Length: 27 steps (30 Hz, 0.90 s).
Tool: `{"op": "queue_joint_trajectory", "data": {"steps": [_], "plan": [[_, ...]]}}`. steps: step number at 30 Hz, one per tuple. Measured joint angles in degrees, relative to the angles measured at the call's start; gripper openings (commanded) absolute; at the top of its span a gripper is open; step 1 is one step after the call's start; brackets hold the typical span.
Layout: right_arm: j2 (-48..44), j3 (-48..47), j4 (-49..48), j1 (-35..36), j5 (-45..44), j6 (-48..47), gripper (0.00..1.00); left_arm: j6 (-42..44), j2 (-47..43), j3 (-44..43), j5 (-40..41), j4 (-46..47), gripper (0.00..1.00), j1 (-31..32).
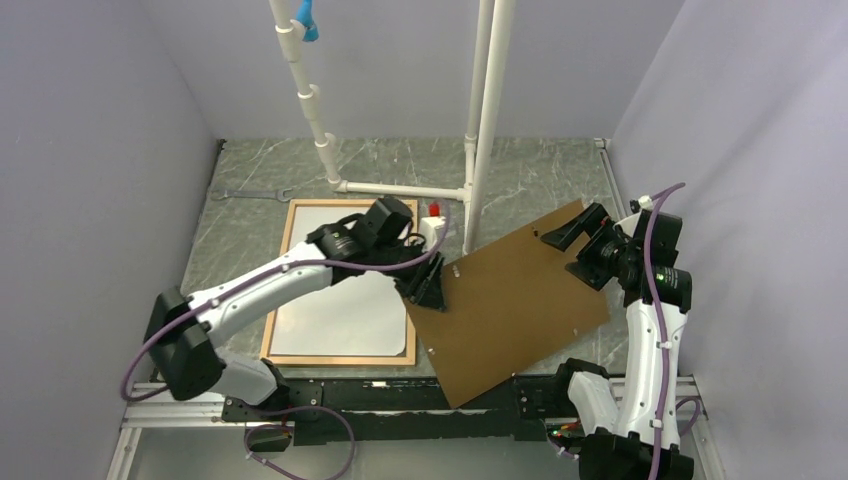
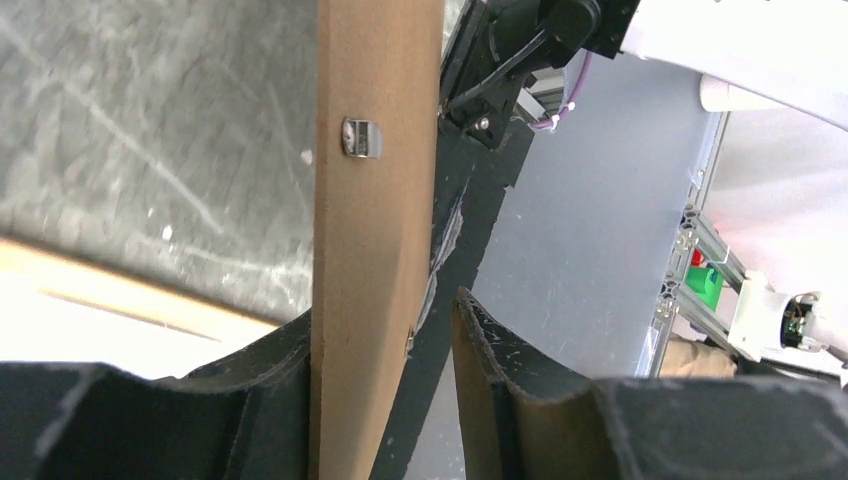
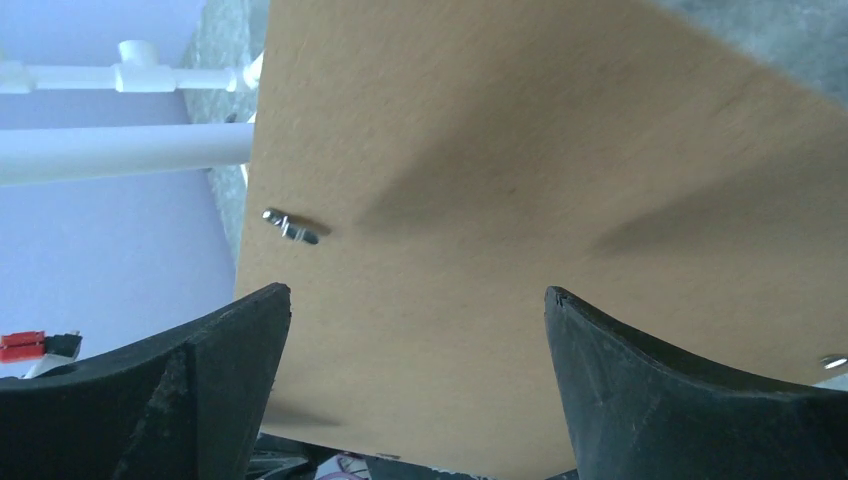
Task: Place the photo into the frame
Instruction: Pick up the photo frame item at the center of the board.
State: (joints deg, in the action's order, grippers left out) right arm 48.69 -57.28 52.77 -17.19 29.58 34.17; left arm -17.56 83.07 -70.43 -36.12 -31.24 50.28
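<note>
The panel (image 1: 520,300) will next go with my left gripper to the left in the top view, over the white sheet (image 1: 335,310), and be released there, since the sheet lies uncovered in that spot.
The frame (image 1: 283,290), thin light wood, lies flat on the left of the table. A white sheet (image 1: 335,310) fills it, the photo with only white showing. A brown backing panel (image 1: 520,300) is held askew in the air to the right, overlapping the middle of the frame's right side. My left gripper (image 1: 425,288) grips the panel's left corner. In the left wrist view the panel (image 2: 370,220) sits between the left finger (image 2: 250,370) and the right finger. My right gripper (image 1: 580,248) stands wide open at the panel's far right corner, over its face (image 3: 520,150).
A white pipe structure (image 1: 480,120) rises behind the frame, with a horizontal pipe (image 1: 400,187) on the table. A wrench (image 1: 250,194) lies at the back left. A small red-and-white object (image 1: 433,215) sits by the left wrist. A black rail (image 1: 380,400) runs along the near edge.
</note>
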Motion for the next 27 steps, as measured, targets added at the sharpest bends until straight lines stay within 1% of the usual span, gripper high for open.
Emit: {"op": "queue_joint_trajectory", "data": {"steps": [3, 7, 8, 9, 11, 12, 13, 15, 17, 21, 25, 27], "plan": [[0.4, -0.3, -1.2, 0.0, 2.6, 0.1, 0.99, -0.3, -5.4, 3.8, 0.4, -1.4, 0.00, -2.3], [1.6, -1.9, -3.4, 0.0, 5.4, 0.4, 0.99, -0.4, -13.7, 7.6, 3.7, -5.9, 0.00, -6.3], [1.8, -2.1, -4.3, 0.0, 6.0, 0.5, 0.99, -0.4, -15.5, 7.9, 4.8, -7.5, 0.03, -6.9], [1.9, -2.2, -5.0, 0.0, 6.8, 0.6, 0.99, -0.3, -17.4, 8.1, 5.8, -8.7, 0.12, -7.2], [1.9, -2.2, -6.1, 0.0, 8.0, 0.9, 0.99, -0.2, -20.4, 8.1, 7.5, -11.5, 0.48, -7.3], [1.9, -2.2, -6.6, 0.0, 8.6, 1.0, 0.99, -0.1, -21.5, 8.1, 7.9, -12.6, 0.63, -7.3], [1.9, -2.1, -7.2, 0.0, 9.2, 1.2, 0.99, 0.1, -22.9, 8.0, 8.2, -14.2, 0.73, -7.3], [1.8, -1.5, -8.3, 0.0, 10.1, 1.5, 0.99, 0.2, -23.4, 7.8, 8.0, -14.9, 0.81, -7.3], [1.5, -0.4, -8.9, 0.0, 10.6, 1.6, 0.99, 0.5, -23.2, 7.1, 7.7, -16.3, 0.84, -7.3], [1.4, 1.2, -9.1, 0.1, 11.3, 1.6, 0.99, 0.8, -22.0, 5.2, 6.8, -19.5, 0.81, -7.3], [1.2, 1.7, -9.2, 0.1, 11.4, 1.6, 0.99, 1.0, -21.7, 2.3, 6.0, -21.8, 0.72, -7.3], [1.1, 1.7, -9.2, 0.1, 11.4, 1.7, 0.99, 1.2, -21.7, 1.2, 5.3, -22.1, 0.62, -7.3]]}}
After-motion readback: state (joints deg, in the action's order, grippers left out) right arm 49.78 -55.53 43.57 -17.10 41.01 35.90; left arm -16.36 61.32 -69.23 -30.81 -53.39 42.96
